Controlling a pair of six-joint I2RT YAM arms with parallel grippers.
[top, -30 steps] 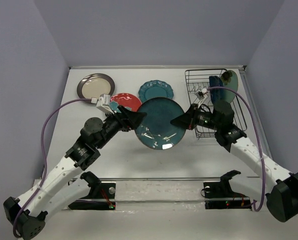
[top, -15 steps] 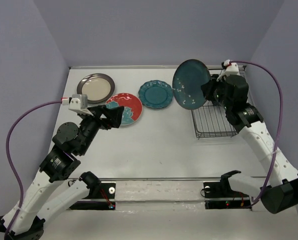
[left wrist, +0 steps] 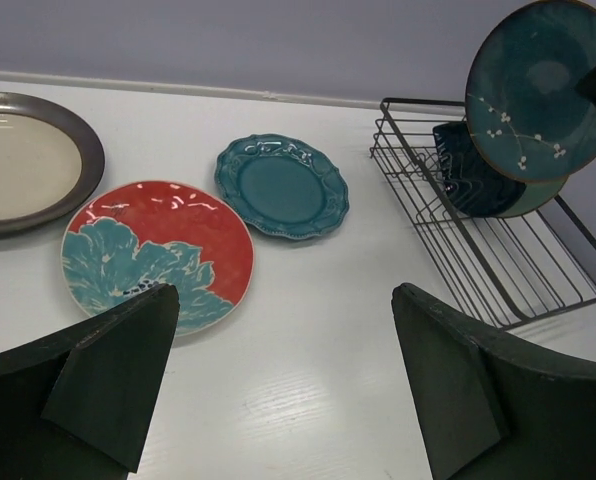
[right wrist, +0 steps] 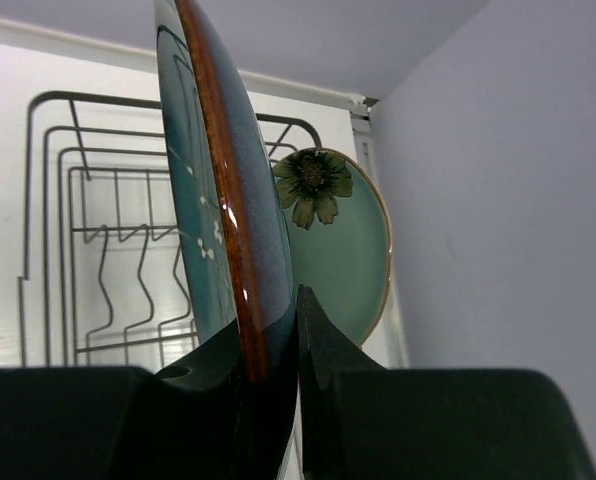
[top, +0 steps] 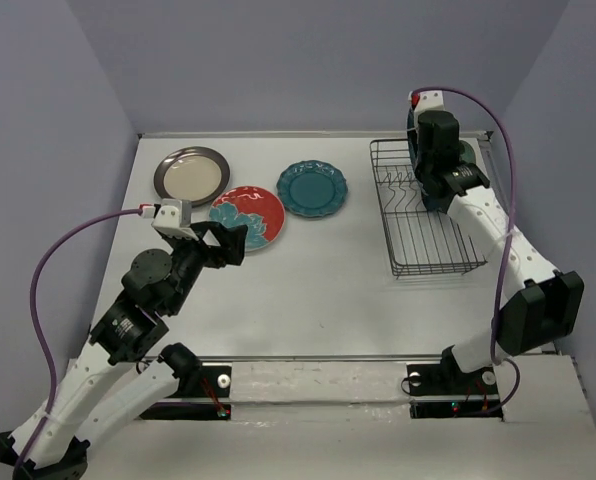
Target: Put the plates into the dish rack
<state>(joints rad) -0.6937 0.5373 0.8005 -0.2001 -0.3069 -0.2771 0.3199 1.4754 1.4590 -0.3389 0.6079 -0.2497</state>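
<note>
The robot's right hand is to go down, stand the teal plate between the dish rack's empty wires (top: 414,192) (right wrist: 184,298) next to the dark blue plate and let go of the teal plate's rim, because the wires are below the hand.
My right gripper (right wrist: 273,320) is shut on the rim of the glossy dark teal plate (right wrist: 213,200), holding it upright on edge over the far end of the black wire dish rack (top: 430,228). The pale mint plate with a flower (right wrist: 343,250) stands in the rack just behind it, and a dark blue plate (left wrist: 466,175) stands there too. My left gripper (left wrist: 283,300) is open and empty above the table, near the red floral plate (top: 248,218). The scalloped teal plate (top: 312,188) and the cream plate with a dark rim (top: 191,173) lie flat on the table.
The rack's (left wrist: 498,265) near rows of prongs hold nothing. The white table (top: 308,280) ends at a back wall, with side walls close on the left and right. A purple cable loops from each wrist.
My right gripper carried the dark teal plate from mid-table up and back to the rack's far end. My left gripper stayed open and drew back left.
</note>
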